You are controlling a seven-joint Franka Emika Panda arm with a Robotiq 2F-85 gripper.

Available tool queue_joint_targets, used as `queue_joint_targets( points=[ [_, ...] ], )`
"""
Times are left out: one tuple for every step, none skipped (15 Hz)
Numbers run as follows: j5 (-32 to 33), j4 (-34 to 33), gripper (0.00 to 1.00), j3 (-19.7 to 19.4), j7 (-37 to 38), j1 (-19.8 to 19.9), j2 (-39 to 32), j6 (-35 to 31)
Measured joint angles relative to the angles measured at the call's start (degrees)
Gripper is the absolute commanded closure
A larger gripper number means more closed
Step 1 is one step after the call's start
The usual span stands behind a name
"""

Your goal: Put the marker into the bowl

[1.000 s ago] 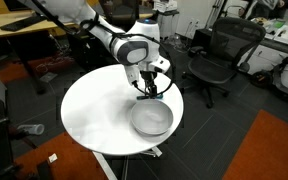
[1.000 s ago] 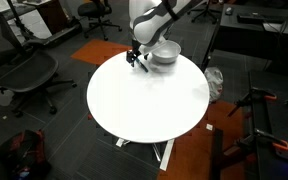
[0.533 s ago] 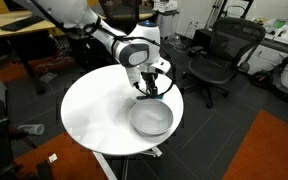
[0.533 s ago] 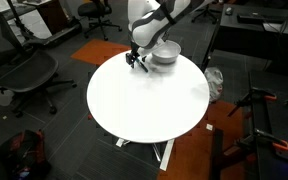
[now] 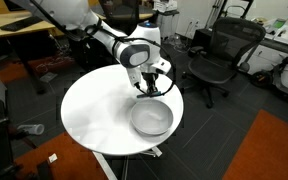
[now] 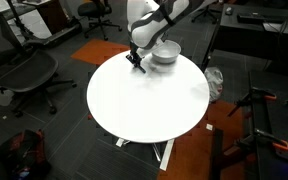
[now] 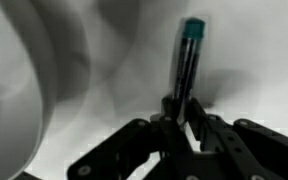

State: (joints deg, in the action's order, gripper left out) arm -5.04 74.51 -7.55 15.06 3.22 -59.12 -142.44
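Note:
The marker (image 7: 187, 58) hangs low outside the bowl's rim, so next I will raise my gripper, carry the marker over the bowl's open middle and lower it there to release it.
In the wrist view the marker (image 7: 187, 58), a thin dark stick with a teal-green tip, stands out from between my fingers. My gripper (image 7: 181, 115) is shut on its lower end, low over the white round table (image 5: 89, 115). In both exterior views the gripper (image 5: 147, 90) (image 6: 136, 62) points down at the tabletop right beside the silver-grey bowl (image 5: 151, 120) (image 6: 164, 54). The marker is small but can be made out in the first exterior view. The bowl holds nothing that I can see.
The bowl sits near the table's edge (image 6: 149, 100). Black office chairs (image 5: 219, 55) (image 6: 24, 70) stand around the table, with desks behind them. An orange carpet patch (image 5: 269, 150) lies on the dark floor.
The jaws have gone from open to shut around the marker. The arm has stayed almost in place beside the bowl.

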Motion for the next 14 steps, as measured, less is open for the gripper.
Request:
queue_joint_targets(
  points=[
    [0.0,-0.1,0.95,0.0,0.0,0.0,-0.1,0.0],
    [0.0,-0.2,0.95,0.0,0.0,0.0,-0.1,0.0],
    [0.0,-0.3,0.95,0.0,0.0,0.0,-0.1,0.0],
    [0.0,-0.4,0.95,0.0,0.0,0.0,0.0,0.0],
    [0.0,-0.5,0.95,0.1,-0.1,-0.1,0.1,0.0],
    [0.2,-0.5,0.95,0.1,-0.2,-0.2,0.5,0.0],
    [0.4,-0.4,0.95,0.1,-0.5,-0.3,1.2,0.0],
    [0.6,-0.1,0.95,0.2,-1.2,-0.4,2.2,0.1],
    [0.9,0.5,0.95,0.2,-2.0,-0.5,3.5,0.5],
    [1.3,1.3,0.95,0.2,-2.9,-0.6,5.2,1.1],
    [1.9,2.4,0.95,0.2,-3.8,-0.7,7.0,1.8],
    [2.5,3.8,0.95,0.2,-4.8,-0.7,9.2,2.5],
    [3.0,5.5,0.95,0.2,-5.6,-0.7,11.5,3.1],
    [3.7,7.4,0.95,0.1,-6.2,-0.6,13.9,4.1]
  ],
)
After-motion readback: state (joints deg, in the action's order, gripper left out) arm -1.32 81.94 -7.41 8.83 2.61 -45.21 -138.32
